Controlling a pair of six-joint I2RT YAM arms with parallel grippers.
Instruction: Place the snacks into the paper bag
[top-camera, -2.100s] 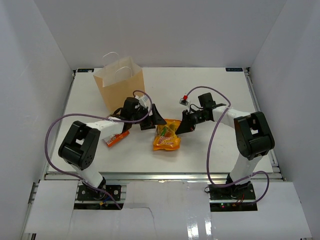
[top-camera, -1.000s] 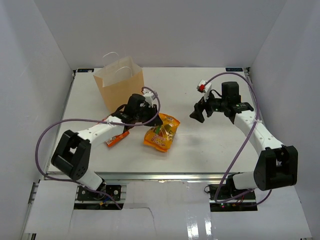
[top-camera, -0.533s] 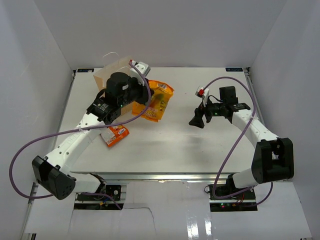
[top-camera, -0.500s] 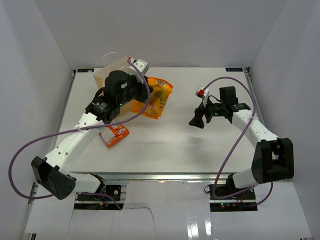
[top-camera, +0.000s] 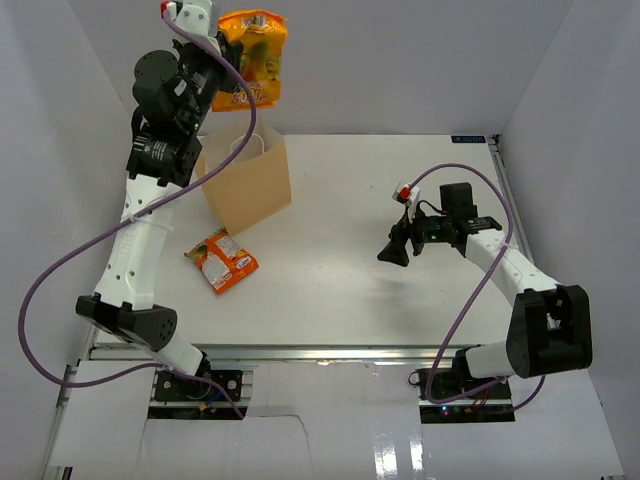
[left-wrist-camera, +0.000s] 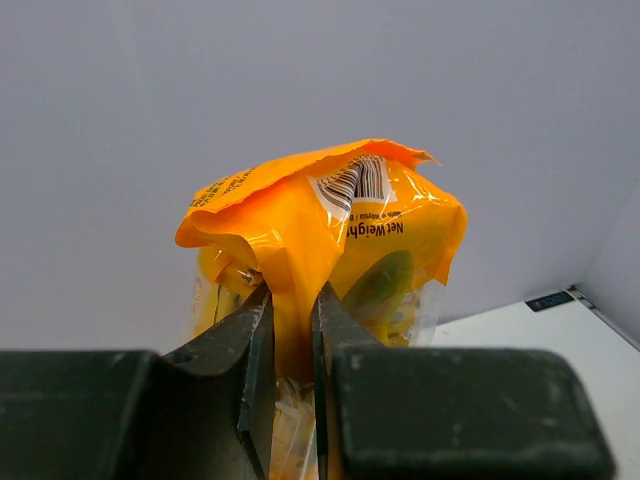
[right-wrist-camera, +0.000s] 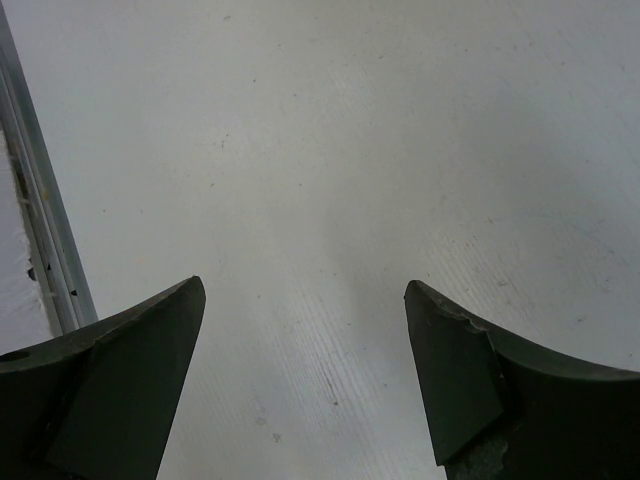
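I should lower the hanging orange snack packet with my left gripper straight into the paper bag's opening (top-camera: 236, 143) and let go of it, because that opening is below the gripper.
My left gripper (top-camera: 218, 62) is raised high above the tan paper bag (top-camera: 250, 180) and is shut on an orange snack packet (top-camera: 251, 58), which hangs beside it. In the left wrist view the jaws pinch a fold of that orange packet (left-wrist-camera: 330, 235), gripper midpoint (left-wrist-camera: 292, 300). A second orange snack (top-camera: 223, 260) lies flat on the table in front of the bag. My right gripper (top-camera: 392, 250) hovers over bare table at the right, open with nothing between its fingers (right-wrist-camera: 470, 370), gripper midpoint (right-wrist-camera: 305, 300). The bag's inside is hidden.
The white table (top-camera: 330, 290) is walled by white panels on three sides. A metal rail (right-wrist-camera: 40, 240) runs along the table edge in the right wrist view. Purple cables loop from both arms.
The left arm has swung up from table height, carrying the orange packet from beside the bag to high above it. The right gripper opened and moved only a little.
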